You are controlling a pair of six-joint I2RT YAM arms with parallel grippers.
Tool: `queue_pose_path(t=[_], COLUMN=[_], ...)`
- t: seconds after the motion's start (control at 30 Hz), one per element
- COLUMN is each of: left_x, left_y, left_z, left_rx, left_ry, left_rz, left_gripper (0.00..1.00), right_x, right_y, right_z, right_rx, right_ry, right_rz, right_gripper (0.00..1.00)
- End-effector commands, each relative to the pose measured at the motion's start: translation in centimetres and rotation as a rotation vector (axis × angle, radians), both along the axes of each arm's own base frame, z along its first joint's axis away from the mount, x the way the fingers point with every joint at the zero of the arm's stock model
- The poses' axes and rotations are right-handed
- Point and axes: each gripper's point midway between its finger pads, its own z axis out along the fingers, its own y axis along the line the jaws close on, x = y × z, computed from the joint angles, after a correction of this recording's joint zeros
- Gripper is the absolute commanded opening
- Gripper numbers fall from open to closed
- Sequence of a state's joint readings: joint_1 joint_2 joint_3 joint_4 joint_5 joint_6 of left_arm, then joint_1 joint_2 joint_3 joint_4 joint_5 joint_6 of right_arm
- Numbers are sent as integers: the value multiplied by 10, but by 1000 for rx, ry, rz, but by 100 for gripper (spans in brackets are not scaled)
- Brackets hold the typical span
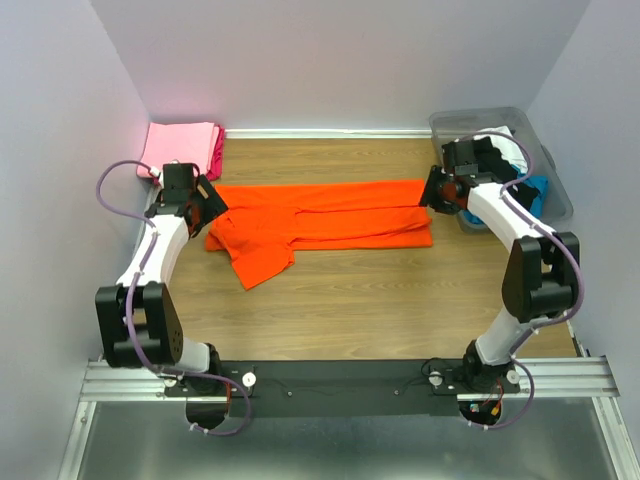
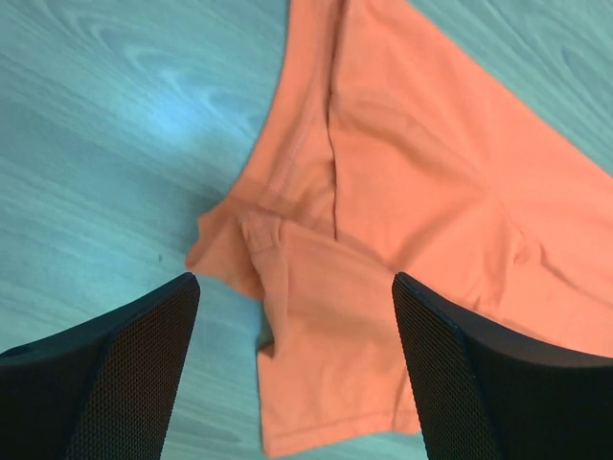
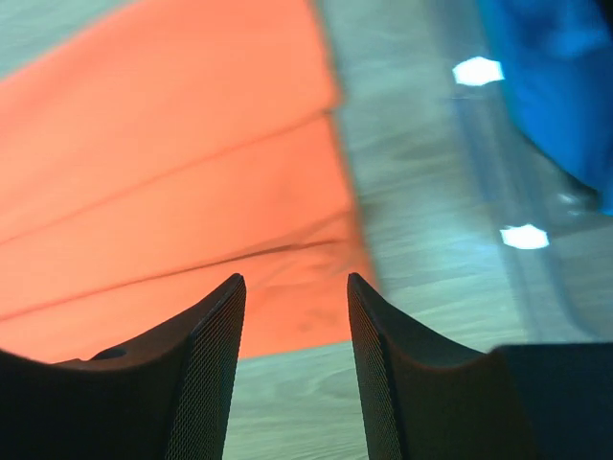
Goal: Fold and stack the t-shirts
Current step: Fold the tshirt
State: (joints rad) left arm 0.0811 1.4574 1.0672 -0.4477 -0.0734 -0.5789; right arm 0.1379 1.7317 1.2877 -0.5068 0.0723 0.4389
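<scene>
I should next move my left gripper back and down onto the sleeve's near corner (image 1: 249, 283) (image 2: 276, 442), because the sleeve still sticks out toward the front.
A bright orange t-shirt (image 1: 320, 222) lies on the wooden table, folded lengthwise into a long band, with one sleeve (image 1: 262, 262) sticking out toward the front at its left end. My left gripper (image 1: 205, 205) hovers open over that left end; in its wrist view the sleeve (image 2: 345, 326) lies flat between the wide-apart fingers (image 2: 144, 355), untouched. My right gripper (image 1: 436, 192) stands open above the band's right end, and the shirt's corner (image 3: 297, 278) shows between its fingers (image 3: 206, 355), not gripped. A folded pink and magenta stack of t-shirts (image 1: 182, 148) rests at the back left.
A translucent grey plastic bin (image 1: 500, 125) stands at the back right, holding blue cloth (image 3: 565, 86) and white cloth. Walls close in the table on the left, back and right. The arm bases sit on a rail (image 1: 340, 380) at the near edge.
</scene>
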Motion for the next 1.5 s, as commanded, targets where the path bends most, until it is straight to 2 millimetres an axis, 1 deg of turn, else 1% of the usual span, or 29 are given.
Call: queue_pose_path(t=[0.0,0.03,0.1,0.13,0.17,0.23,0.27,0.3,0.37,0.4,0.43,0.47,0.5,0.53,0.57,0.63,0.67,0.77,0.93,1.03,1.07,1.17,1.23,1.27,1.3,1.33,1.37,1.43,1.47], left_x=[-32,-44,-55,-66,-72,-87,-91,-98,-104,-108,-111,-113,-117,-119,-120,-126,-127,-130,-132,-134,-135,-137,-137,-137,-138,-138,-138,-137,-137], left_y=[-17,-28,-30,-41,-47,-54,-58,-61,-65,-68,-74,-75,-77,-79,-80,-82,-82,-85,-88,-89,-90,-93,-94,-94,-94,-94,-94,-94,-94], left_z=[-14,-22,-31,-41,-42,-54,-55,-63,-69,-75,-77,-81,-85,-88,-91,-99,-101,-108,-115,-118,-120,-125,-126,-126,-127,-127,-127,-127,-127], left_rx=[12,7,2,-1,-6,-29,-32,-39,-46,-42,-64,-65,-64,-71,-72,-78,-78,-82,-81,-82,-81,-79,-78,-79,-77,-77,-77,-77,-77], left_ry=[57,87,114,146,149,179,181,204,220,236,244,259,273,284,289,315,320,340,363,374,382,402,404,406,407,409,409,406,406], left_rz=[-51,-85,-91,-127,-145,-168,-185,-196,-218,-232,-255,-262,-275,-284,-286,-302,-307,-330,-344,-349,-355,-373,-378,-378,-380,-382,-382,-384,-384], left_gripper=[90,90,90,90,90,90,90,90,90,89,89,87,86,85,84,81,78,72,63,56,53,39,34,31,24,22,17,11,4], right_x=[1,-3,-11,-20,-25,-43,-46,-56,-71,-80,-86,-88,-96,-99,-99,-108,-109,-115,-110,-112,-112,-114,-115,-117,-118,-118,-119,-121,-122], right_y=[50,61,75,90,99,130,142,163,189,208,219,230,244,251,260,278,285,310,332,342,346,354,364,366,371,372,373,376,378], right_z=[36,37,32,25,21,12,12,8,3,0,-8,-10,-12,-18,-18,-23,-31,-40,-51,-62,-61,-69,-69,-75,-75,-78,-83,-85,-88], right_rx=[75,102,122,151,168,240,265,284,320,333,350,369,384,404,417,436,440,467,502,514,521,525,534,537,539,535,534,537,537], right_ry=[-105,-105,-88,-64,-53,-12,-22,-8,11,14,39,35,40,60,44,58,65,77,73,94,96,117,97,114,114,117,127,134,142], right_rz=[161,189,225,272,305,407,447,507,587,637,660,672,702,706,721,748,754,769,725,721,720,719,733,726,732,723,713,713,713], right_gripper=[55,54,54,53,52,52,52,52,52,52,52,52,52,52,52,52,52,52,52,52,52,52,52,52,52,52,52,52,52])
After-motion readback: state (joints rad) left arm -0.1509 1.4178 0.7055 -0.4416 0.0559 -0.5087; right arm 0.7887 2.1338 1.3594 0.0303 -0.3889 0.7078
